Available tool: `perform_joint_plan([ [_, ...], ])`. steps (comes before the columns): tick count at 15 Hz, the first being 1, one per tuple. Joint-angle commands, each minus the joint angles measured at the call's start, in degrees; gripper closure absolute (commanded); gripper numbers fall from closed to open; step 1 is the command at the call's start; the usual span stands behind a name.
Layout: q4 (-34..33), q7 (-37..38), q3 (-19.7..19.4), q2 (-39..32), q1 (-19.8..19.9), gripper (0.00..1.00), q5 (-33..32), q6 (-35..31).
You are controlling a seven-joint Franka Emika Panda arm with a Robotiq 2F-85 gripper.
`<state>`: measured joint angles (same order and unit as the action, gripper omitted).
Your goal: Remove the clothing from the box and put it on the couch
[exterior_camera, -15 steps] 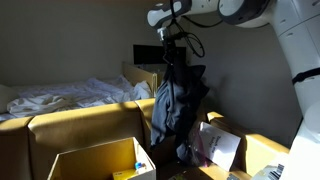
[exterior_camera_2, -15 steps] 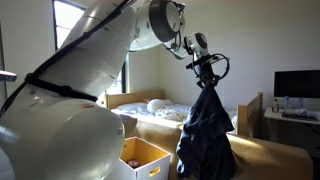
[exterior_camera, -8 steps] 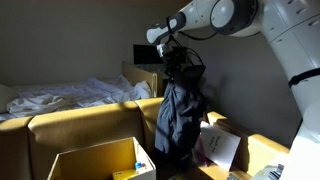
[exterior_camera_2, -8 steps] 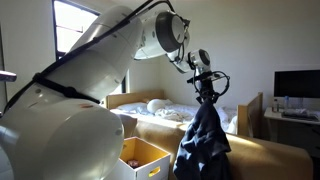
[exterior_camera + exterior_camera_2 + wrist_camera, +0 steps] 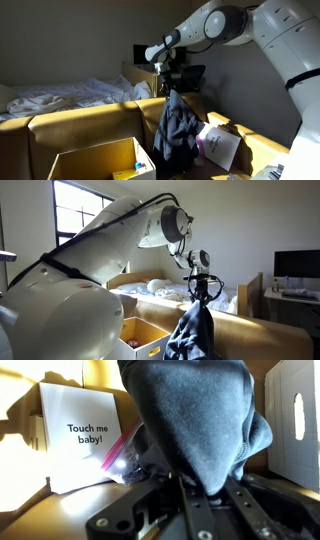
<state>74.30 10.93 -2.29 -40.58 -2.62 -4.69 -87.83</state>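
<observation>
The fabric hangs over the couch (image 5: 75, 128), clear of the box, so the robot's gripper will next open over the garment's bunched lower part (image 5: 176, 158) and let go of the clothing's top.
My gripper (image 5: 171, 88) is shut on the top of the dark navy clothing (image 5: 176, 132), which hangs limp below it over the mustard-yellow couch (image 5: 75, 128). In both exterior views the garment's lower part bunches near the couch seat, as seen here too (image 5: 193, 335). In the wrist view the fabric (image 5: 195, 415) fills the upper middle of the frame, pinched between the fingers (image 5: 205, 498). The tan cardboard box (image 5: 95, 163) stands open at the lower front; it also shows in an exterior view (image 5: 142, 340), away from the garment.
A flat pale board with black print (image 5: 220, 146) lies on the couch beside the garment and reads "Touch me baby!" in the wrist view (image 5: 82, 440). A bed with white bedding (image 5: 70, 95) stands behind the couch. A dark monitor (image 5: 297, 264) stands far back.
The gripper has come down with the clothing. The garment hung free and high a second ago; now its lower part crumples near the couch seat.
</observation>
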Motion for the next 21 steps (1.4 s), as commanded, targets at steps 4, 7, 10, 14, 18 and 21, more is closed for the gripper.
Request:
perform_joint_plan([
  [4, 6.53, 6.28, -2.39, -1.96, -0.34, 0.97, -0.88, -5.09],
  [7, 3.19, 9.62, -3.17, -4.27, -0.88, 0.64, -0.63, -3.08],
  [10, -1.24, 12.25, -3.44, -3.98, -2.44, 0.45, -1.28, -1.3],
  [14, -10.85, 13.94, -2.25, -2.09, -4.96, 0.19, -0.23, 4.57],
  [18, -16.59, 19.97, -1.23, 2.68, -9.26, 0.01, 0.52, 8.33],
  [21, -20.05, 27.24, -1.35, 5.16, -12.57, 0.0, 1.39, 8.77],
])
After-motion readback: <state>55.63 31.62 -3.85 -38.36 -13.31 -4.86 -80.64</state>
